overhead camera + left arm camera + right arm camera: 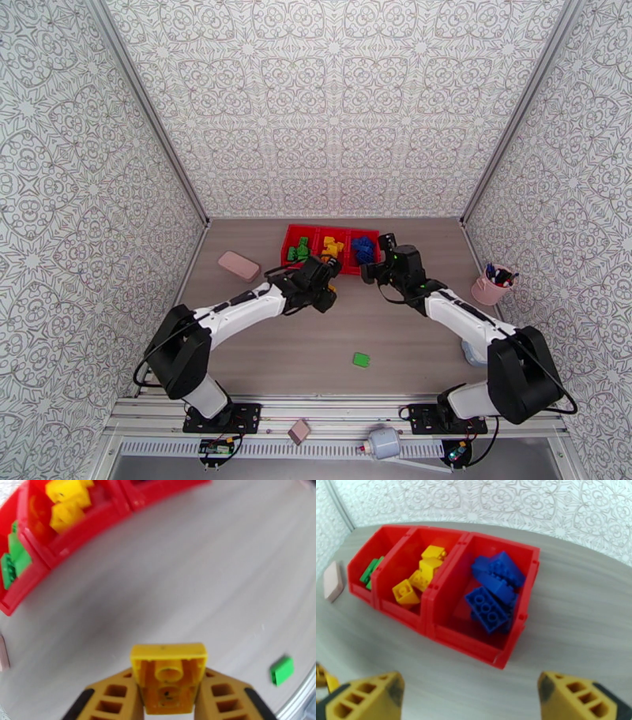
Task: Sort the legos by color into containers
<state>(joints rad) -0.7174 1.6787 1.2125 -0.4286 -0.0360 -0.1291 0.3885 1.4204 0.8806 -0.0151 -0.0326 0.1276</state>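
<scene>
My left gripper holds the yellow brick [169, 669]. It will move outward over the middle bin next and let go of the brick among the yellow legos.
Three joined red bins [288, 235] stand at the back of the table, holding green legos [370, 571], yellow legos [419, 578] and blue legos [493, 592]. My left gripper [170, 687] is shut on a yellow brick [169, 669], hollow underside toward the camera. It hovers just in front of the bins [75, 545], near the yellow compartment [332, 246]. My right gripper [474, 699] is open and holds nothing, in front of the blue compartment [364, 249]. A loose green lego [361, 359] lies on the table nearer the arm bases, and it also shows in the left wrist view [282, 670].
A pink block [238, 266] lies left of the bins. A pink cup of pens [490, 287] stands at the right edge. Patterned walls close in the table on three sides. Open wood surface stretches between the bins and the green lego.
</scene>
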